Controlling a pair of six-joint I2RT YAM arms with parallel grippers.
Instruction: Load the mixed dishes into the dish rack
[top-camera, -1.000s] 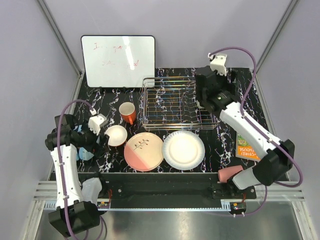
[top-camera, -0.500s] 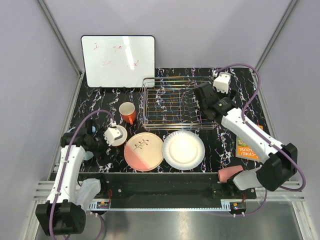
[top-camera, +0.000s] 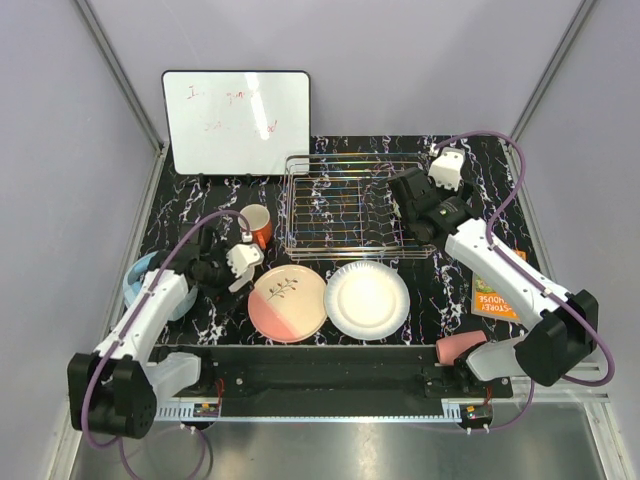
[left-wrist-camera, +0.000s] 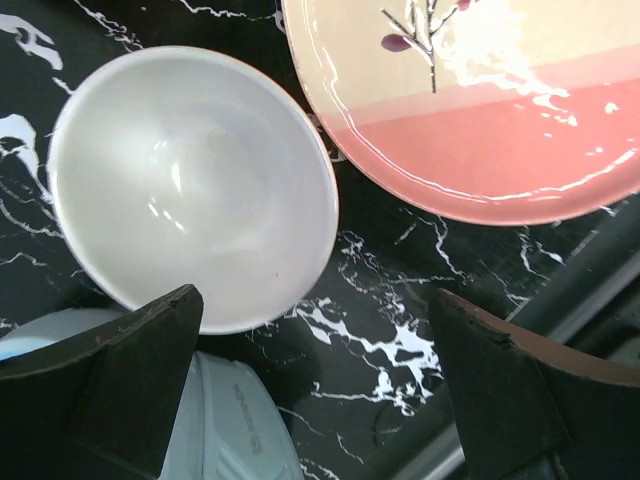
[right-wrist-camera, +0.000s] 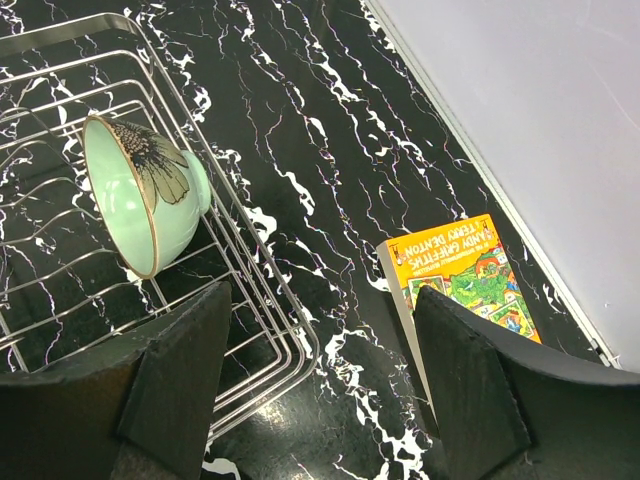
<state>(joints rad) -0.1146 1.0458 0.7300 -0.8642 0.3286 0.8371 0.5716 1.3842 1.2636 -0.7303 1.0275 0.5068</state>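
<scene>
Next, my left gripper moves down onto the white bowl's rim beside the pink-and-cream plate, because that rim lies nearest the gap between the gripper's fingers.
The silver wire dish rack stands at the back middle. The mint-green bowl stands on edge inside the rack's right end. My right gripper is open and empty above the rack's near right corner, also in the top view. My left gripper is open and empty just beside the white bowl, which my left arm hides from above. The orange mug, pink-and-cream plate, white fluted plate and pink cup sit on the table.
Blue headphones lie at the left edge, partly under my left fingers in the wrist view. The orange book lies right of the rack. A whiteboard stands at the back left.
My left arm swung right and forward from the headphones to the white bowl, which it now covers from above. My right arm drew back a little to the right of the rack.
</scene>
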